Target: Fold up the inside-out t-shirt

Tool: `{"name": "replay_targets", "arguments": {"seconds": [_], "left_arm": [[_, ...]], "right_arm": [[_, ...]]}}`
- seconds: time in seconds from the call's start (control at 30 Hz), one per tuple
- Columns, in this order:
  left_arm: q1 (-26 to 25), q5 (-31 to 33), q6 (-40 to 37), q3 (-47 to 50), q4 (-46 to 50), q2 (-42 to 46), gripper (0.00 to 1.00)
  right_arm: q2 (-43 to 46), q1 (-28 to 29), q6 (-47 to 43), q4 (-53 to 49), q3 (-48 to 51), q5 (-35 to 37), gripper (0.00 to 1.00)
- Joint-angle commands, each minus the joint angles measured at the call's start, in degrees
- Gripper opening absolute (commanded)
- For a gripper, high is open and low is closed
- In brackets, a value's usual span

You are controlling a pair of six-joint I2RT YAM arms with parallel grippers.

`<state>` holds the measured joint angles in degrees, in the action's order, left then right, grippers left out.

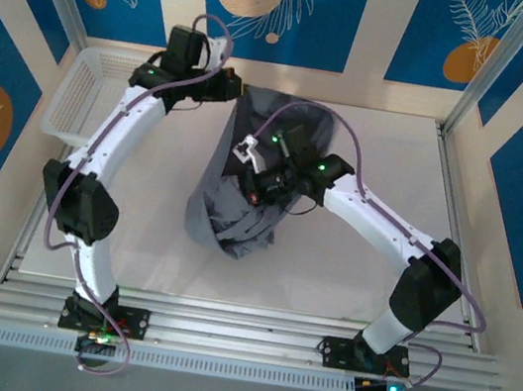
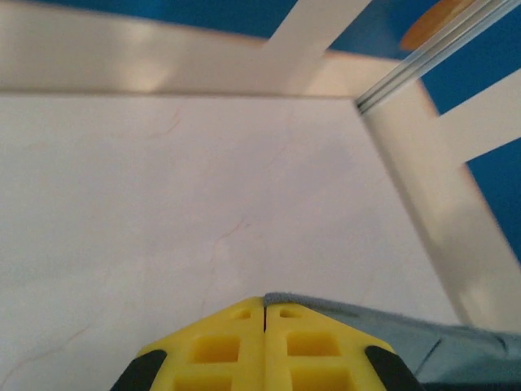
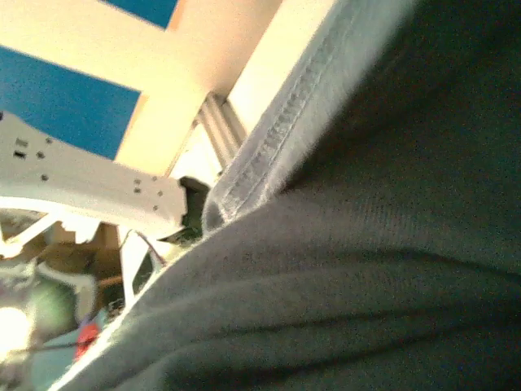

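Next, my left gripper draws the thin fold back and down onto the table beside the shirt to release it there.
The inside-out t-shirt (image 1: pixel 236 226) is a slate-grey bundle in the middle of the table, drawn up from the back edge toward the centre. My left gripper (image 1: pixel 236 91) is at its far top corner. In the left wrist view the yellow fingers (image 2: pixel 220 346) are pressed together with a grey hem edge (image 2: pixel 326 307) pinched at their tips. My right gripper (image 1: pixel 255 184) is buried in the cloth's middle. The right wrist view has grey cloth (image 3: pixel 366 261) and a stitched hem (image 3: pixel 277 134) draped across it, hiding its fingers.
A white basket (image 1: pixel 77 95) stands at the back left, beside the left arm. White tabletop (image 2: pixel 203 179) lies beyond the left gripper, up to the back wall and a metal corner post (image 2: pixel 423 61). Bare table lies to the shirt's right.
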<state>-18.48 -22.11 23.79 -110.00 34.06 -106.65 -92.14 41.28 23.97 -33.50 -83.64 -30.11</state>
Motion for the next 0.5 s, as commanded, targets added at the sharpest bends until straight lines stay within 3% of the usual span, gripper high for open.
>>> {"name": "replay_targets", "arguments": {"seconds": [0.0, 0.07, 0.2, 0.27, 0.4, 0.47], "left_arm": [[-0.20, 1.43, 1.58, 10.61, -0.11, 1.10, 0.00], [0.03, 4.57, 1.89, 18.93, -3.28, 4.26, 0.00], [1.46, 9.17, 1.89, 28.03, -1.92, 5.43, 0.00], [2.64, 8.59, 2.77, 32.12, -2.51, 5.92, 0.00], [4.54, 10.18, 2.18, 37.76, -4.03, 10.04, 0.00], [6.29, 12.25, 1.29, 38.00, -1.85, 11.30, 0.00]], "right_arm": [[7.01, -1.77, -1.51, -2.10, -4.22, 15.86, 0.00], [9.61, -2.48, -2.82, -1.59, -4.54, 21.26, 0.00], [13.49, -3.88, -4.50, 1.76, -4.47, 22.87, 0.00], [14.45, -4.22, -4.96, 1.87, -5.11, 26.06, 0.00], [16.70, -7.09, -2.32, -0.86, -6.56, 39.87, 0.00], [19.25, -10.39, 0.66, 0.23, -5.00, 42.37, 0.00]]}}
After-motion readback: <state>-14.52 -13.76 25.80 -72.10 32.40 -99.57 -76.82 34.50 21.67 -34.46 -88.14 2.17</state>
